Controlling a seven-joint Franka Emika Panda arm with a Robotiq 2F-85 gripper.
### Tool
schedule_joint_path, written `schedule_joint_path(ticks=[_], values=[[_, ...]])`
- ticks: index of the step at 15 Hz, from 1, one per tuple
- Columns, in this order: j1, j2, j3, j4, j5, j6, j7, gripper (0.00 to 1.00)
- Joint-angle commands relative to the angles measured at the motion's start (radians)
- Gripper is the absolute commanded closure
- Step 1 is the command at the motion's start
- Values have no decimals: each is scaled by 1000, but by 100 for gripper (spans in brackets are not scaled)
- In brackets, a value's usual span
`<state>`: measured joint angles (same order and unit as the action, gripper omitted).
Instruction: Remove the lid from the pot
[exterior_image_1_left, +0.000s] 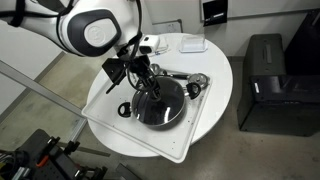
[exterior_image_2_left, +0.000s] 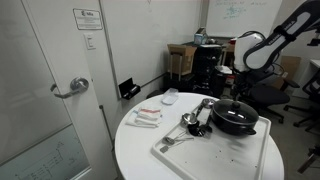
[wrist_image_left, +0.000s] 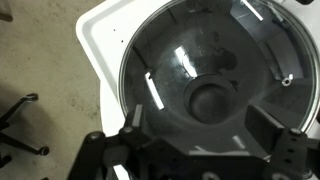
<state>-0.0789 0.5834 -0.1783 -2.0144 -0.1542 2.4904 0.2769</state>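
Note:
The knob is still below and between my open fingers. My gripper will move down onto the lid's dark knob (exterior_image_1_left: 155, 94) (wrist_image_left: 210, 100) and close its fingers around it.
The black pot (exterior_image_1_left: 141, 113) (exterior_image_2_left: 237, 125) stands on a white tray on the round table. The glass lid (exterior_image_1_left: 166, 101) (exterior_image_2_left: 228, 108) sits on it. In the wrist view the lid (wrist_image_left: 180, 60) fills the middle and right of the frame, with its dark knob (wrist_image_left: 208, 101) in the middle and its metal rim at the edges. My gripper (exterior_image_1_left: 147, 86) (exterior_image_2_left: 239, 94) (wrist_image_left: 203, 128) hangs just above the lid and is open. One finger is on each side of the knob, apart from it. The pot's inside is dark under the glass.
The white tray (exterior_image_1_left: 108, 104) (exterior_image_2_left: 205, 152) also holds shiny metal utensils (exterior_image_1_left: 192, 82) (exterior_image_2_left: 192, 122) beside the pot. A white dish (exterior_image_1_left: 191, 43) (exterior_image_2_left: 170, 97) and folded cloths (exterior_image_2_left: 148, 117) lie on the round table. A black box (exterior_image_1_left: 264, 80) stands on the floor nearby.

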Motion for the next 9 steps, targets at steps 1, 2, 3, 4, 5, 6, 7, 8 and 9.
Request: schedule_joint_path(ticks=[1, 2, 3, 4, 5, 6, 7, 8, 9], values=[[-15, 59, 21, 64, 51, -21, -58, 0], [-15, 69, 22, 72, 56, -21, -64, 0], [-16, 80, 25, 80, 64, -23, -71, 0], [-14, 91, 24, 88, 69, -21, -73, 0], [-15, 101, 26, 95, 75, -20, -80, 0], [-15, 109, 27, 102, 80, -17, -82, 0], [-16, 119, 28, 112, 85, -21, -84, 0], [-16, 126, 30, 119, 88, -22, -86, 0], [-15, 134, 30, 127, 91, -24, -85, 0]])
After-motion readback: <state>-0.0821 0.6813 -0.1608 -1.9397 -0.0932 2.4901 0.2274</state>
